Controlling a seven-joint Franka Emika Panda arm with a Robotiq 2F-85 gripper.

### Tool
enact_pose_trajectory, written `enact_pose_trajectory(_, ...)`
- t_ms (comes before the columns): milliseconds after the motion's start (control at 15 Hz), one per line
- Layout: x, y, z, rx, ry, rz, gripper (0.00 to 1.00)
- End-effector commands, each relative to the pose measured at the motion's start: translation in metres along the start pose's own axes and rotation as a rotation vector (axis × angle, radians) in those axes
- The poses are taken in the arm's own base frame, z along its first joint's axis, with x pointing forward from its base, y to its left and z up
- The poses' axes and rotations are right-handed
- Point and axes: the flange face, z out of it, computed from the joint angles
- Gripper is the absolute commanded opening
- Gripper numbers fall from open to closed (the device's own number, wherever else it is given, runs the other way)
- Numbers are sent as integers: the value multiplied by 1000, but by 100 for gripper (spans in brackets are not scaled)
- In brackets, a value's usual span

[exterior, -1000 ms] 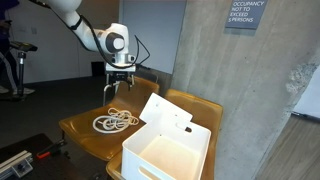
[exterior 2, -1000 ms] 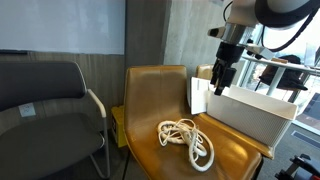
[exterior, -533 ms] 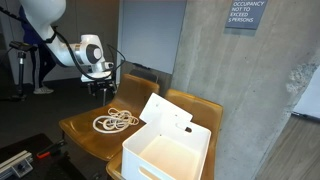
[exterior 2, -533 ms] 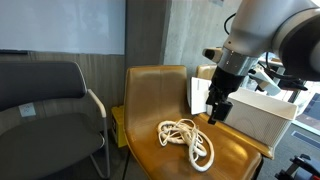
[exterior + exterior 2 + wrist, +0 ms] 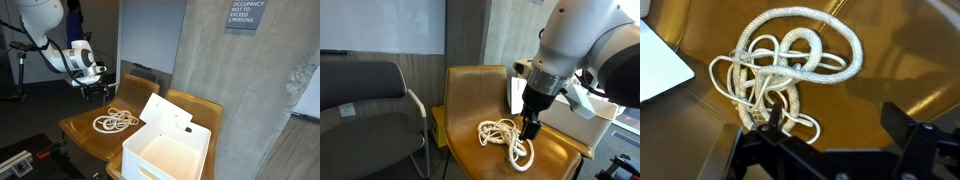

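The robot's fingers are around bare seat beside the rope, so the gripper will next move down and toward the left in the wrist view, over the thick inner loop.
A tangled coil of white rope (image 5: pixel 113 122) lies on the brown seat of a chair (image 5: pixel 85 135); it also shows in the other exterior view (image 5: pixel 507 140) and in the wrist view (image 5: pixel 790 65). My gripper (image 5: pixel 92 88) hangs open and empty, still well above the seat (image 5: pixel 555 155) and the rope. In the wrist view the open jaws (image 5: pixel 838 125) frame bare seat (image 5: pixel 895 60), with one finger next to a rope loop.
An open white box (image 5: pixel 165 150) with a raised flap stands on the neighbouring brown chair, next to the rope. A grey padded chair (image 5: pixel 365 100) stands beside the brown one. A concrete wall (image 5: pixel 250 90) rises behind the chairs.
My gripper has moved away from the white box, across and down to the rope's side of the seat. The rope and box have not moved.
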Motion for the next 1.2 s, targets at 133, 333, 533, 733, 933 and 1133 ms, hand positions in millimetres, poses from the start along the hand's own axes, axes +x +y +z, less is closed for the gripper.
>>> enact_pose_trajectory(133, 17, 18, 57, -22, -50, 80, 100)
enact_pose_trajectory(333, 17, 29, 92, -25, -84, 104, 100)
enact_pose_trajectory(533, 12, 39, 121, -28, -108, 139, 100)
enact_pose_trajectory(733, 7, 38, 150, -37, -129, 160, 100)
enact_pose_trajectory(933, 1, 43, 173, -42, -132, 192, 100)
enact_pose_trajectory(1133, 1, 47, 188, -47, -124, 205, 100)
